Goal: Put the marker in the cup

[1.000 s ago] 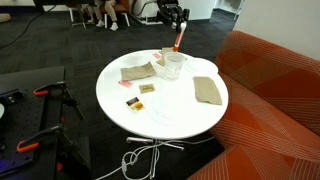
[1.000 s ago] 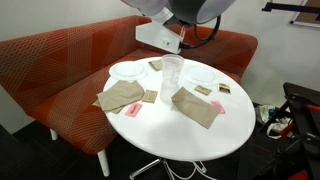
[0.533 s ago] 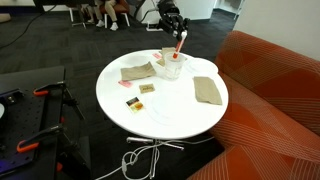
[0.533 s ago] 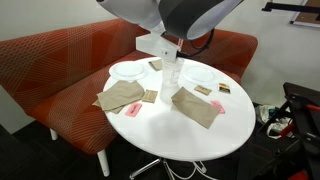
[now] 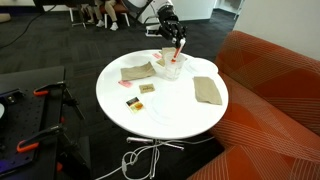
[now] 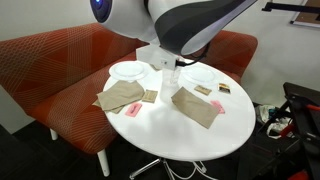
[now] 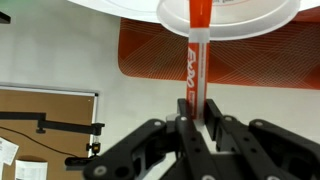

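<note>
I should lower my gripper until the marker is deeper in the cup and then let go of it. The marker is still mostly above the cup's rim, and the clear cup's opening is below my gripper.
The red-orange marker is held upright between my gripper's two fingers; its far end reaches the rim of the clear cup. In an exterior view my gripper hangs right above the cup at the far side of the round white table, with the marker slanting down into the cup's mouth. In the other exterior view the arm covers the upper middle of the scene; the cup shows below it, and the marker and jaws are hidden.
Two tan cloths lie either side of the cup. White plates sit at the back. Small cards and a pink packet lie near the cloths. A red sofa curves round the table.
My gripper has come down and shifted slightly over the cup with the marker in it; the marker's lower end now reaches into the cup's mouth.
</note>
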### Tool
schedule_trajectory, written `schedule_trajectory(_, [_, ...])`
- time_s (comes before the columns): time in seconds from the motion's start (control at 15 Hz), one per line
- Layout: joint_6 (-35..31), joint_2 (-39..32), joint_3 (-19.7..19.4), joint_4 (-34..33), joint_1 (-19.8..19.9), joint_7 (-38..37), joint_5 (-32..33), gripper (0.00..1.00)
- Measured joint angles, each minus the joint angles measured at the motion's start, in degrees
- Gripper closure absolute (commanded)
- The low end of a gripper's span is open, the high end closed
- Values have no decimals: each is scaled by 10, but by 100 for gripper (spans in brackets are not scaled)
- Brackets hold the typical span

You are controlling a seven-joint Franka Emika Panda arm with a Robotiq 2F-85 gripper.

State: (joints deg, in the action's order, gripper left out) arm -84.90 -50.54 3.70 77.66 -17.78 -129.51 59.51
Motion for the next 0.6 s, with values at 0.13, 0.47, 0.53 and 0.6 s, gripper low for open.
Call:
schedule_trajectory(0.13, [0, -11, 0, -7, 0, 2, 0, 95])
schedule_trajectory(0.47, [0, -35, 0, -22, -2, 11, 0, 54])
schedule_trajectory(0.53, [0, -39, 0, -24, -3, 11, 0, 53])
schedule_trajectory(0.6, [-1, -41, 0, -27, -4, 11, 0, 47])
